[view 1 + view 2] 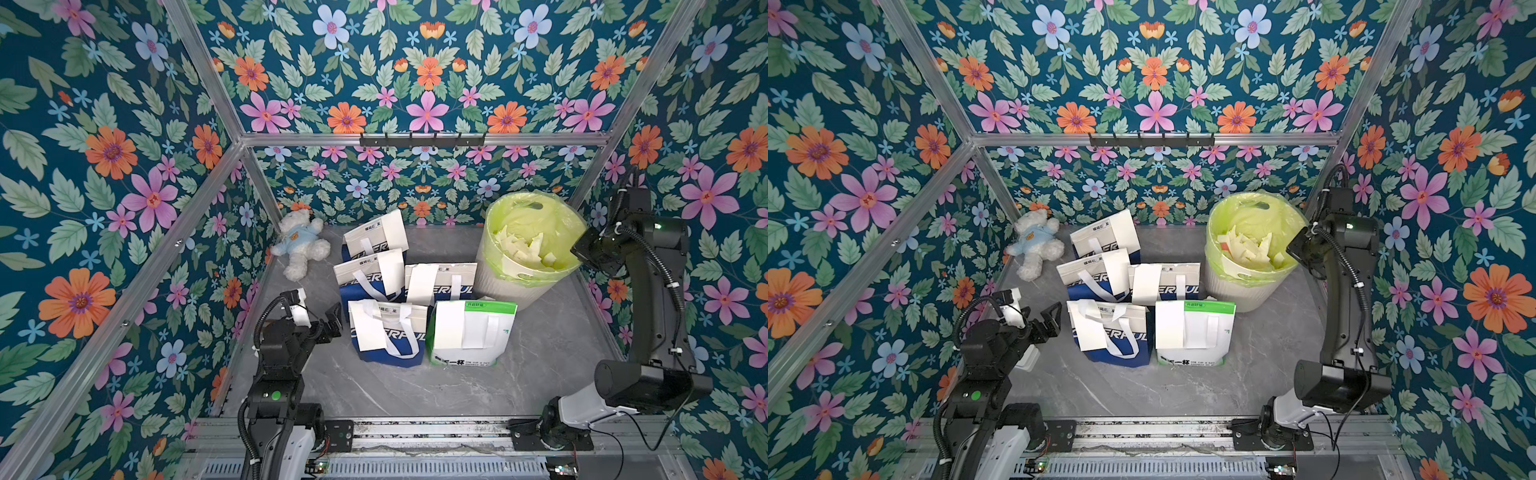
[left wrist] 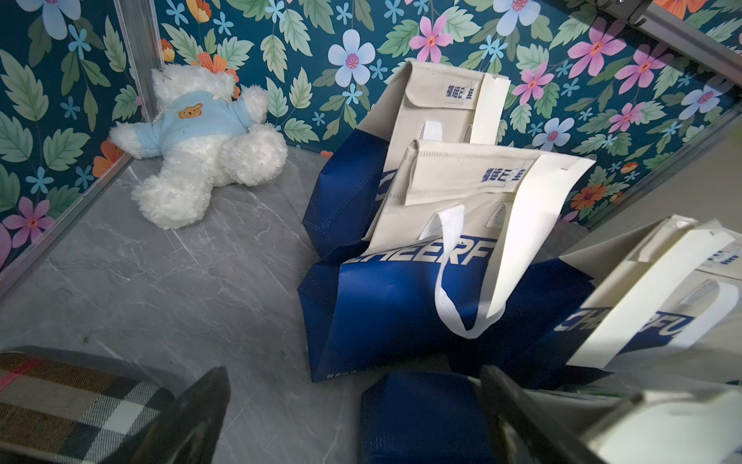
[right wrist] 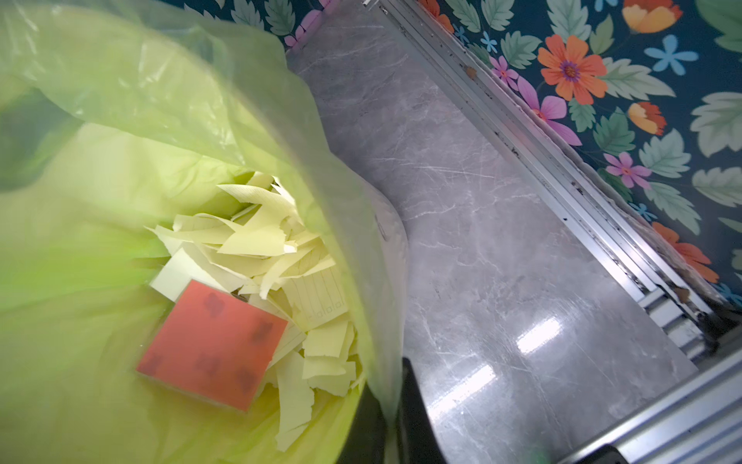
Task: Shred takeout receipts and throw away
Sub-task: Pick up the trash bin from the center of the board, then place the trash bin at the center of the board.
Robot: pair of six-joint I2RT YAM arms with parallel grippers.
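My right gripper should next drag the bin (image 1: 498, 286) back toward the base, to the empty, bare tabletop (image 1: 552, 332) beside the green-topped bag, and release the bin's rim.
Several takeout bags stand on the grey table, each with a white receipt on its front, such as receipt (image 1: 446, 328) on the green-topped bag and receipt (image 1: 368, 328) (image 1: 1090, 330) on a blue bag. Torn scraps (image 1: 523, 249) (image 3: 281, 249) lie in the green-lined bin (image 1: 498, 286). My left gripper (image 1: 316, 316) (image 2: 353, 422) is open and empty, low beside the front blue bag's corner. At the bin's right rim, my right gripper (image 1: 577, 254) (image 3: 391, 422) is shut, and the liner's (image 3: 353, 201) edge runs between its fingers.
A white teddy bear (image 1: 299, 245) (image 2: 192, 136) lies in the back left corner. A red card (image 3: 213, 341) lies among the scraps in the bin. A plaid cloth (image 2: 60, 401) shows in the left wrist view. A black hook rail (image 1: 422, 139) hangs on the back wall.
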